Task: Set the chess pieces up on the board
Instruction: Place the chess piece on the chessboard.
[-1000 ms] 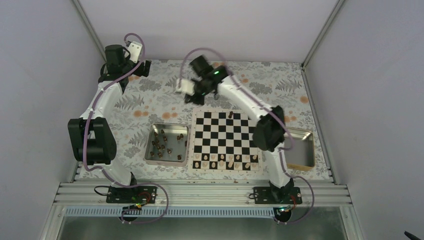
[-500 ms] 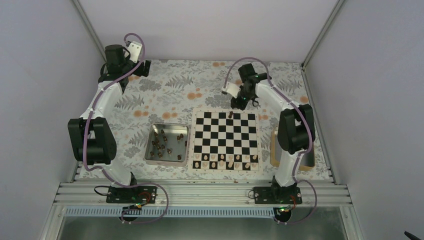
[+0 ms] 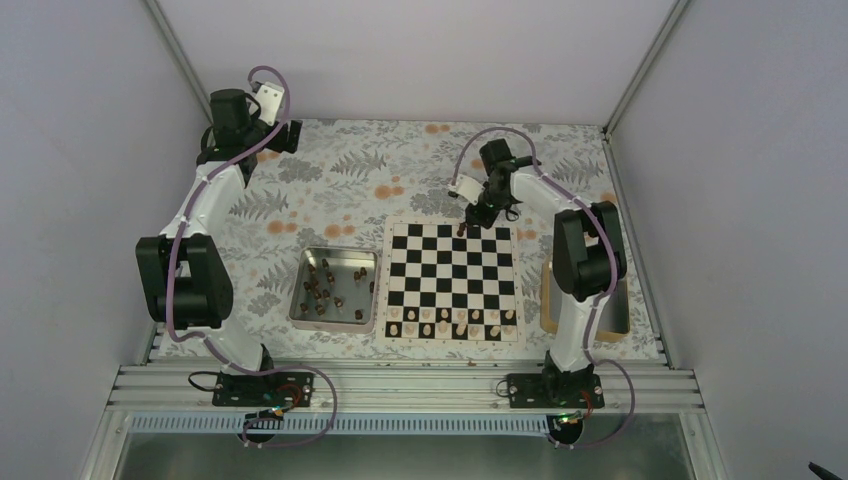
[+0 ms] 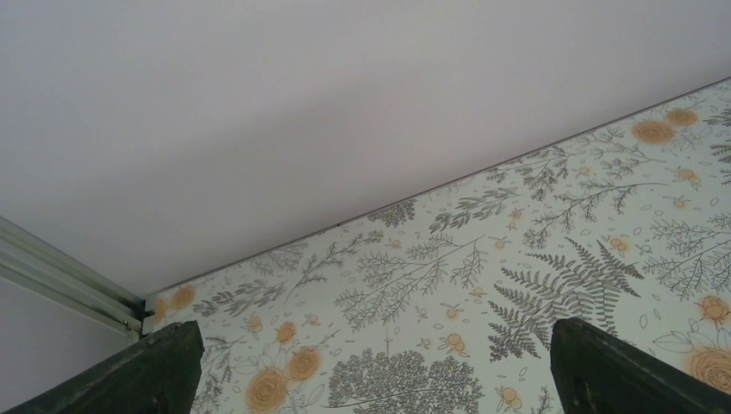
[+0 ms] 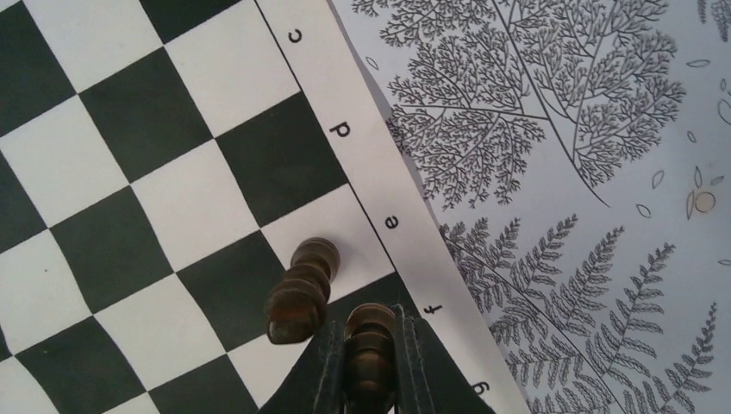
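I should next move my right gripper slightly away from the standing dark piece, then lower the piece it holds onto the empty black square (image 3: 474,232) by the letter f.
The board (image 3: 450,276) lies in the middle of the table, with pale cream pieces (image 3: 458,322) along its near rows. One dark chess piece (image 5: 303,291) stands on the far row near the letter e (image 3: 461,229). My right gripper (image 5: 371,362) is shut on a second dark chess piece (image 5: 371,338), which it holds low over the black square beside that one, at the board's far edge (image 3: 480,215). Several more dark pieces (image 3: 322,290) lie in the metal tray (image 3: 334,252). My left gripper (image 4: 379,371) stands open and holds nothing, over the far left corner of the table (image 3: 285,136).
A second tray (image 3: 618,312) sits right of the board, partly behind the right arm. The board's lettered border (image 5: 345,129) meets the floral tablecloth (image 5: 560,172). The back wall (image 4: 345,103) is close in front of the left gripper.
My right gripper has swung right along the board's far side and come down beside the standing dark piece, still shut on its piece. The left arm has not moved.
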You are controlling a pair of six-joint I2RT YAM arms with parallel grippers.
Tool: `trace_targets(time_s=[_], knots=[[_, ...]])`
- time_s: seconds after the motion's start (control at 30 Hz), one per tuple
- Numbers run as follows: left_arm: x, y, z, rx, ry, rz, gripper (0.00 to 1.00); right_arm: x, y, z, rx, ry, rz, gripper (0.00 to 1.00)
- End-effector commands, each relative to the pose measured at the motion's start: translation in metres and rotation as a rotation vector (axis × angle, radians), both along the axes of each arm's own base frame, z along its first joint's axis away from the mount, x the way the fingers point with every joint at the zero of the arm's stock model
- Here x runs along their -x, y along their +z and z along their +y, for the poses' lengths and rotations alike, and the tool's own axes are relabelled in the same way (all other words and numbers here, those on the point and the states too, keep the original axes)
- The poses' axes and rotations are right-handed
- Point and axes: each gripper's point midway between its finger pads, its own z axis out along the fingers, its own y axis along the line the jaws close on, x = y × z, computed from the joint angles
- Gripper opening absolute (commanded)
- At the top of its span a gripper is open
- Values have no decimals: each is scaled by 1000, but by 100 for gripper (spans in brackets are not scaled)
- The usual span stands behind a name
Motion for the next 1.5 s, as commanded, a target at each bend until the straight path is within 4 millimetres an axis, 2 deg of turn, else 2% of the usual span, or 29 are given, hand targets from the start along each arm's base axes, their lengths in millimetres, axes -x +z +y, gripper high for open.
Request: trace_targets(time_s=[0.0,0.1,0.27,0.5,0.83,1.47], knots=[[-7,7,4,-12,8,-19,100,-6,7,-9,-20,-31,-18,5],[-8,7,3,-10,3,-18,100,-6,12,-15,-26,-41,-19,5],[-10,4,1,-6,-5,-12,100,-5,4,-29,-5,-66,7,5],[-10,5,0,-7,-8,-13,100,2,0,-24,-50,-51,38,5],[-11,1,-1,-8,-12,-4,100,8,-19,-17,-85,-39,87,5],[-10,-2,-1,-11,-13,0,100,9,-36,-19,-70,-41,123,5]])
